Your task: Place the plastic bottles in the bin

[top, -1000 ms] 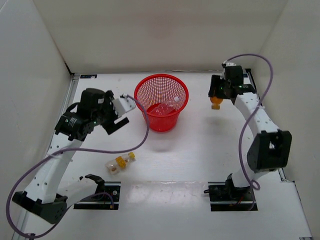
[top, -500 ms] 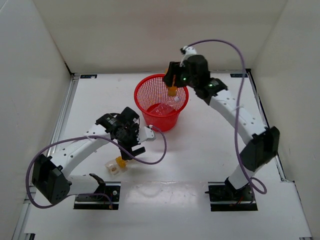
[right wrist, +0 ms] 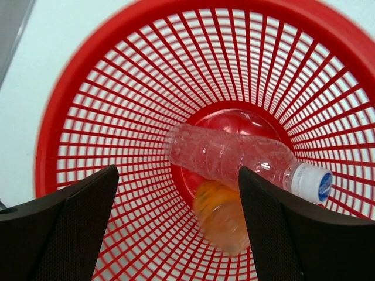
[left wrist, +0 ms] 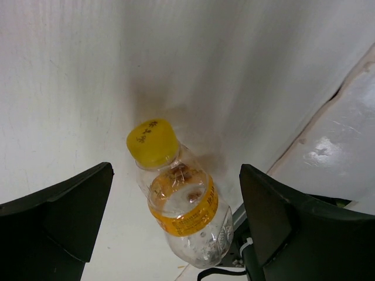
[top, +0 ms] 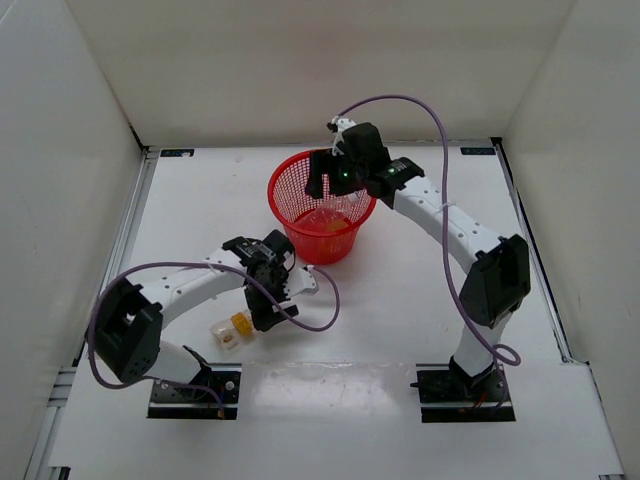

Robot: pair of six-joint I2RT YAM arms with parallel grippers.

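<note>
My left gripper moves further down over the clear bottle's yellow band (left wrist: 185, 208) next and closes there, since the clear bottle is lined up with its open fingers but not yet between them.
The red mesh bin (top: 303, 238) stands at the back middle of the table. My right gripper (top: 331, 188) hangs open over its mouth. In the right wrist view the bin (right wrist: 117, 111) holds a clear bottle with a white cap (right wrist: 234, 157) and a blurred orange bottle (right wrist: 225, 221) beside it near the base. My right gripper (right wrist: 179, 225) is empty. My left gripper (top: 258, 312) is low over a clear bottle with a yellow cap and band (top: 232, 328) lying on the table. In the left wrist view the bottle (left wrist: 184, 208) is lined up with the open fingers of my left gripper (left wrist: 176, 225), not yet between them.
White walls enclose the table on three sides. A raised pale strip (left wrist: 334, 146) runs along the near edge by the arm bases. Purple cables (top: 310, 310) loop from both arms.
My right gripper has let go of the orange bottle, which now lies in the bin. My left gripper has moved down and closer to the yellow-capped bottle.
</note>
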